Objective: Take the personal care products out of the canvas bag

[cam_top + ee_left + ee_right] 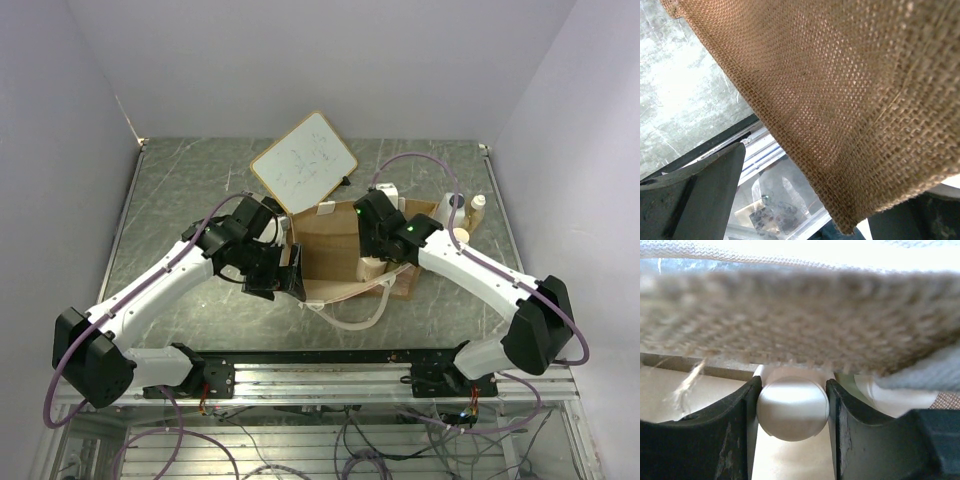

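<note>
My right gripper lifts from the bag (335, 245) next, toward the right in the top view, and lowers beside the cream-capped bottle, because other bottles already stand there.
The brown canvas bag (335, 245) lies mid-table with its cream rope handles (355, 315) trailing toward me. My right gripper (378, 258) is inside the bag's mouth. In the right wrist view it (792, 407) is shut on the round cream cap (792, 410) of a small bottle, under the bag's fabric (800, 320). My left gripper (290, 276) is at the bag's left wall. In the left wrist view the burlap (840, 90) passes between its spread fingers (700, 190), with a gap on the left side. A larger white bottle (446, 210), a slim amber bottle (478, 212) and a cream-capped bottle (461, 238) stand right of the bag.
A white wood-framed board (305, 162) lies tilted behind the bag, with a small dark tool (347, 181) at its right edge. Another pale bottle (900, 395) shows beside the held cap in the right wrist view. The metal rail (320, 375) runs along the near edge.
</note>
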You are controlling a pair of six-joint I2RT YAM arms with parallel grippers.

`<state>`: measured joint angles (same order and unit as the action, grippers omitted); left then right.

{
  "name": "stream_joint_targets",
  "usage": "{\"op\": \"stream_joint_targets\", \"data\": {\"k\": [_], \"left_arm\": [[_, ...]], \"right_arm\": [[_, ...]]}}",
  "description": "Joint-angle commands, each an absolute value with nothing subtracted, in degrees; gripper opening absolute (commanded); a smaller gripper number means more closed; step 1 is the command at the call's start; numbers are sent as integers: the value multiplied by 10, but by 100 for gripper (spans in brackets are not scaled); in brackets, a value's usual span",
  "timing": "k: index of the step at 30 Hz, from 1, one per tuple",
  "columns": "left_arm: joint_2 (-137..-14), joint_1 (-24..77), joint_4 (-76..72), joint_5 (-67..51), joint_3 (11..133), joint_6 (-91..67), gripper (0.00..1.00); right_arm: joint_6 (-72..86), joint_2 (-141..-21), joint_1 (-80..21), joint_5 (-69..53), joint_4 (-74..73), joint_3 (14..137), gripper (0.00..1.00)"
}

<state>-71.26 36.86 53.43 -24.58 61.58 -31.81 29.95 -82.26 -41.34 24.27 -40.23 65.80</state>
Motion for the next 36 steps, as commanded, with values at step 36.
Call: {"op": "stream_joint_targets", "data": {"k": [36], "left_arm": [[-722,370,563,-227,661,-299,100]], "right_arm": [[544,-691,-248,256,-646,1147,0]]}}
